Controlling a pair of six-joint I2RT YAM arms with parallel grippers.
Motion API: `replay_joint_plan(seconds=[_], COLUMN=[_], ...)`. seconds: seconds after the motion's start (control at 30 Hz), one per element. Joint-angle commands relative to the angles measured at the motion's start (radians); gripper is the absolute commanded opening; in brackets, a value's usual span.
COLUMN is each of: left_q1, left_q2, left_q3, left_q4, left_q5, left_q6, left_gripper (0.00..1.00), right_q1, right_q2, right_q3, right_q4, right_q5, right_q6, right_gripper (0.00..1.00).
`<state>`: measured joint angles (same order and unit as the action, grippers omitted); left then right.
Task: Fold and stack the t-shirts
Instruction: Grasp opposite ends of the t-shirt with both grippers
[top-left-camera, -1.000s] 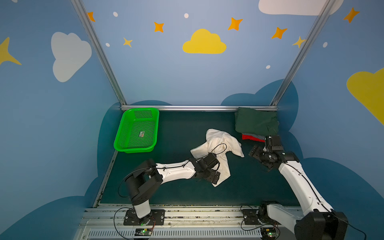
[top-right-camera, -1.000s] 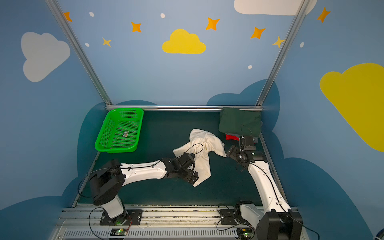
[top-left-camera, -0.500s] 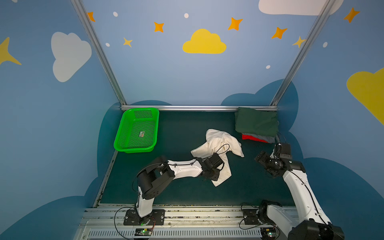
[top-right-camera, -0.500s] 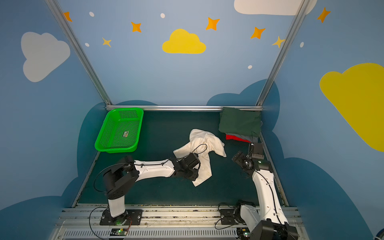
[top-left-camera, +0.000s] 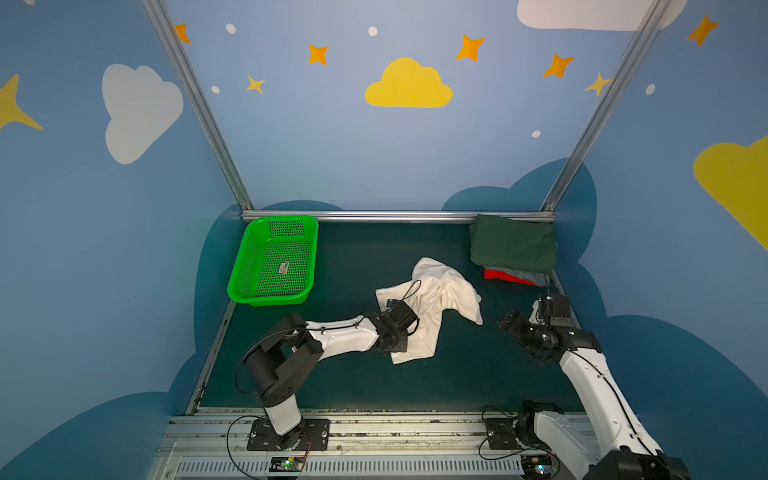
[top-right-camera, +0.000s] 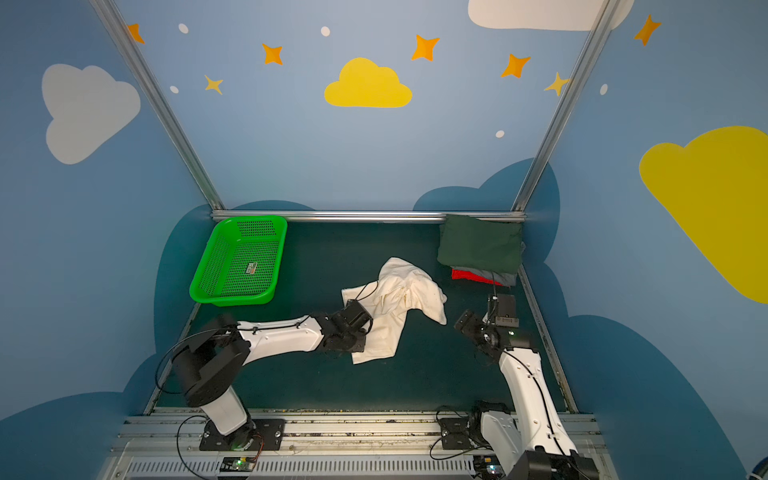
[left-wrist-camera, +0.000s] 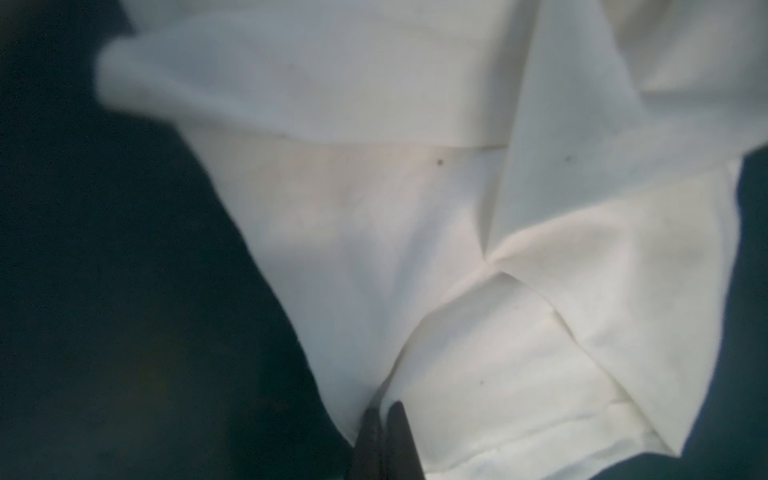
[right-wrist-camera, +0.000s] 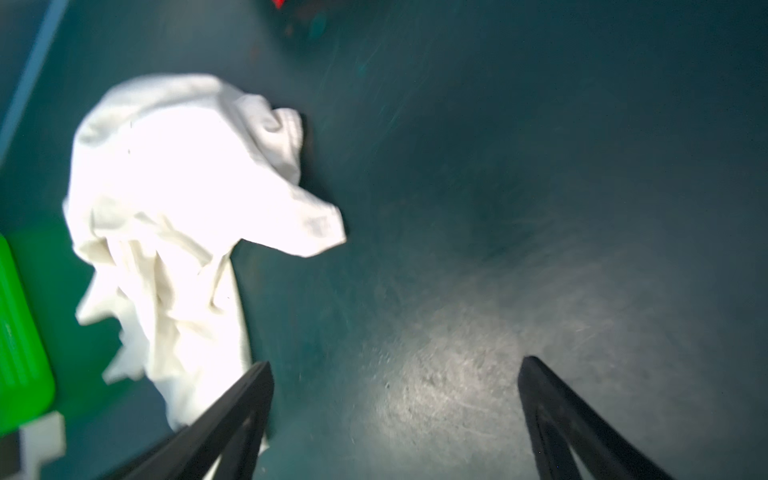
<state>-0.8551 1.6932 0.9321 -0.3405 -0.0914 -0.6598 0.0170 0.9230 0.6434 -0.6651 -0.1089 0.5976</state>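
Note:
I will move my right gripper across the bare mat next and down onto the shirt's bunched end by the stack (top-left-camera: 471, 303) (right-wrist-camera: 293, 188), because only my left gripper is pinching the cloth.
A crumpled cream-white t-shirt (top-left-camera: 436, 299) (top-right-camera: 399, 299) lies mid-table. My left gripper (top-left-camera: 400, 348) (top-right-camera: 358, 347) sits low at its near left edge. In the left wrist view the gripper (left-wrist-camera: 384, 409) is shut, with a fold of the cream cloth (left-wrist-camera: 415, 228) pinched between its dark fingers. My right gripper (top-left-camera: 509, 322) (top-right-camera: 463, 322) hovers to the right of the shirt, apart from it. It stands open (right-wrist-camera: 395, 363) over bare mat. Folded t-shirts are stacked at the back right: dark green (top-left-camera: 513, 245) on top, grey (top-left-camera: 528, 275) and red (top-left-camera: 500, 275) below.
A bright green perforated basket (top-left-camera: 270, 298) stands at the back left with a small label inside. Blue walls and metal rails (top-left-camera: 395, 216) close in the dark green mat (top-left-camera: 457, 374). The arm bases are bolted along the front edge.
My left gripper has shut on the shirt's near edge and its elbow has swung to the left. The right arm has drawn back from the stack toward the front right.

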Motion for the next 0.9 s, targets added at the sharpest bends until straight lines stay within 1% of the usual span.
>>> replay_joint_plan(seconds=[0.0, 0.13, 0.2, 0.27, 0.33, 0.4, 0.47, 0.5, 0.53, 0.6, 0.67, 0.7, 0.73, 0.77, 0.8, 0.87], left_q1=[0.043, 0.115, 0.142, 0.154, 0.161, 0.166, 0.174, 0.178, 0.184, 0.196, 0.209, 0.216, 0.225, 0.237, 0.248, 0.278], left_q2=[-0.092, -0.179, -0.207, -0.235, -0.253, -0.27, -0.279, -0.278, -0.278, -0.279, -0.284, -0.289, -0.298, -0.312, -0.324, -0.357], left_q3=[-0.039, -0.074, -0.08, -0.088, -0.094, -0.101, -0.105, -0.103, -0.101, -0.095, -0.087, -0.085, -0.085, -0.085, -0.087, -0.088], left_q4=[-0.07, -0.078, -0.079, -0.073, -0.064, -0.05, -0.034, -0.028, -0.025, -0.02, -0.023, -0.025, -0.027, -0.031, -0.034, -0.044], left_q5=[-0.104, -0.139, -0.145, -0.154, -0.164, -0.165, -0.163, -0.161, -0.156, -0.145, -0.14, -0.143, -0.147, -0.151, -0.154, -0.162], left_q6=[-0.017, -0.01, -0.007, -0.007, -0.009, -0.01, -0.012, -0.01, -0.009, -0.007, -0.001, 0.001, 0.002, 0.007, 0.007, 0.015], left_gripper=[0.03, 0.03, 0.03, 0.03, 0.03, 0.03, 0.03, 0.03, 0.03, 0.03, 0.03, 0.03, 0.03, 0.03, 0.03, 0.03], right_q1=[0.082, 0.218, 0.289, 0.367, 0.422, 0.465, 0.502, 0.507, 0.51, 0.517, 0.523, 0.524, 0.527, 0.527, 0.525, 0.52], right_q2=[0.007, 0.079, 0.134, 0.213, 0.303, 0.397, 0.496, 0.538, 0.585, 0.655, 0.699, 0.707, 0.709, 0.702, 0.69, 0.656], right_q3=[-0.013, -0.017, 0.001, 0.023, 0.072, 0.105, 0.136, 0.149, 0.167, 0.199, 0.23, 0.243, 0.256, 0.268, 0.278, 0.304], right_q4=[0.036, 0.106, 0.137, 0.179, 0.208, 0.239, 0.27, 0.279, 0.288, 0.299, 0.295, 0.286, 0.272, 0.253, 0.233, 0.186], right_q5=[0.04, 0.036, 0.053, 0.06, 0.052, 0.043, 0.064, 0.062, 0.048, 0.025, 0.005, 0.006, 0.013, 0.027, 0.046, 0.086], right_q6=[0.054, 0.109, 0.133, 0.145, 0.157, 0.17, 0.182, 0.188, 0.191, 0.191, 0.187, 0.185, 0.181, 0.176, 0.171, 0.157], right_gripper=[0.9, 0.89, 0.89, 0.89, 0.89, 0.88, 0.86, 0.84, 0.8, 0.67, 0.43, 0.34, 0.19, 0.07, 0.01, 0.0])
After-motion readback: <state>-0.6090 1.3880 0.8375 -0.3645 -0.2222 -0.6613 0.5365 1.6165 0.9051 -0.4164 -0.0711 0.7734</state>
